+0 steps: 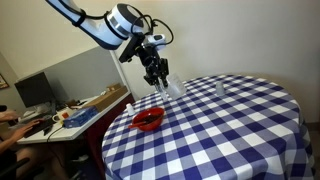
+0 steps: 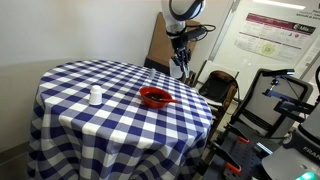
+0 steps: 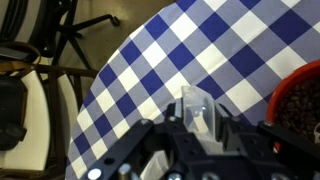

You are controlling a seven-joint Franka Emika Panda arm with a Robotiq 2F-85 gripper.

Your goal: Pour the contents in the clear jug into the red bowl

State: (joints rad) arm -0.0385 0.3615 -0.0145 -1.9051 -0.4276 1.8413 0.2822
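The tilted jug turns upright in my gripper next, goes down onto the open checked cloth beside the bowl and gets released, since the bowl already holds dark contents.
My gripper (image 1: 160,81) is shut on the clear jug (image 3: 196,108) and holds it above the checked table, a little beyond the red bowl (image 1: 148,120). In the wrist view the jug sits between the fingers (image 3: 198,128), with the bowl's red rim (image 3: 297,84) and its dark contents at the right edge. The gripper (image 2: 180,66) also hangs over the table's far edge behind the bowl (image 2: 155,97) in an exterior view. The jug looks tilted in an exterior view (image 1: 172,88). I cannot tell what the jug holds.
A small white cup (image 2: 95,96) stands on the blue-and-white checked tablecloth (image 2: 100,125), also seen in an exterior view (image 1: 221,88). A cluttered desk (image 1: 70,112) stands beside the table. A black chair (image 2: 222,90) and equipment stand near the table edge.
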